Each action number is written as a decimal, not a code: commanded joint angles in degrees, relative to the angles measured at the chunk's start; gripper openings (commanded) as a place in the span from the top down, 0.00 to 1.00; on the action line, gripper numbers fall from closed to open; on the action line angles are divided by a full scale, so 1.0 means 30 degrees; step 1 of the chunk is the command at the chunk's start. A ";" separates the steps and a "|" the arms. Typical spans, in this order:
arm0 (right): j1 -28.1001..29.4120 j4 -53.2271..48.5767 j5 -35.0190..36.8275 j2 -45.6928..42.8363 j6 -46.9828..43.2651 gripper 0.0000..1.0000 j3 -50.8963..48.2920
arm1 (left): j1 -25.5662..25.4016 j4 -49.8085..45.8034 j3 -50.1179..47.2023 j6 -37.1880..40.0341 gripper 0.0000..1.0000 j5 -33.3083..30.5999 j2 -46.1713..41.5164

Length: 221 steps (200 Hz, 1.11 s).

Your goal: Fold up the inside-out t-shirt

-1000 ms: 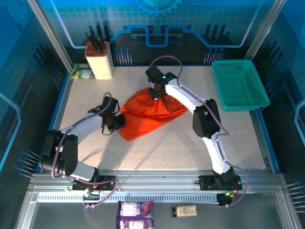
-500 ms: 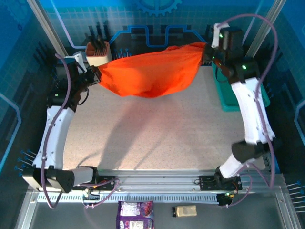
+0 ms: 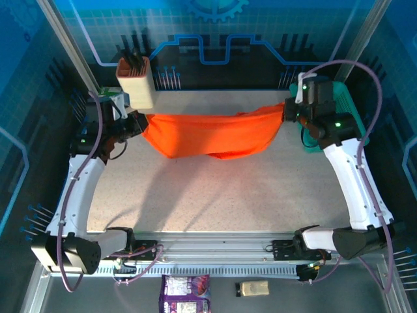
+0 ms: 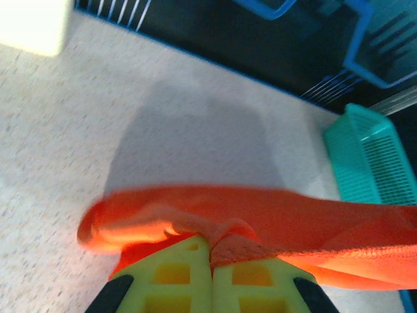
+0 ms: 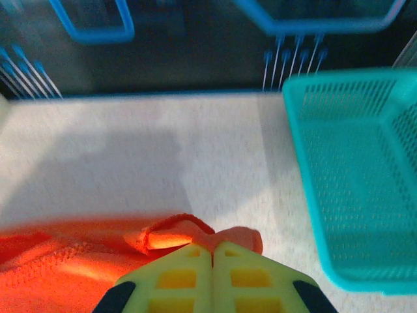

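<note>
The bare tabletop lies below the raised gripper, so the robot should next lower its left gripper slightly, move it outward and let go of the bunched cloth (image 4: 225, 235) there.
The inside-out t-shirt (image 3: 212, 134), bright orange-red, hangs stretched wide between both arms above the far half of the table, its lower edge sagging toward the surface. My left gripper (image 3: 140, 122) is shut on the shirt's left end; the yellow fingers (image 4: 176, 274) pinch bunched cloth (image 4: 225, 235). My right gripper (image 3: 285, 112) is shut on the right end, where a small fold of the t-shirt (image 5: 189, 231) pokes out from the closed fingertips (image 5: 251, 274).
A teal mesh basket (image 3: 339, 127) stands at the far right, close behind the right gripper, its rim (image 5: 306, 163) large in the right wrist view. A beige holder (image 3: 135, 81) stands at the far left. Bare table (image 3: 215, 195) lies in front of the shirt.
Both arms lifted the t-shirt from a heap on the table, pulled it apart wide, and have now lowered it so it hangs flatter and closer to the surface.
</note>
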 commanded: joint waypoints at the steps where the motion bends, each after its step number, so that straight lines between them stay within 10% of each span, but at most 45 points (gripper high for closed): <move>1: -0.0317 0.2186 0.0626 -0.0245 -0.0486 1.00 0.2502 | 0.0181 0.1982 0.2524 -0.0531 1.00 0.1009 -0.0087; 72: -0.0840 0.1503 -0.1111 0.8227 -0.0072 1.00 0.7380 | 0.0211 -0.0136 0.3820 0.0713 0.94 -0.0305 0.7640; 110: -0.0317 -0.3443 -0.0827 1.2290 -0.0208 0.67 1.2130 | 0.0184 0.0361 0.2927 0.0107 0.69 -0.0920 0.8374; 221: 0.4832 0.2626 -0.5305 0.4671 0.5338 0.38 -0.8233 | -0.3769 -0.0949 0.6979 0.1269 0.72 0.0853 1.5144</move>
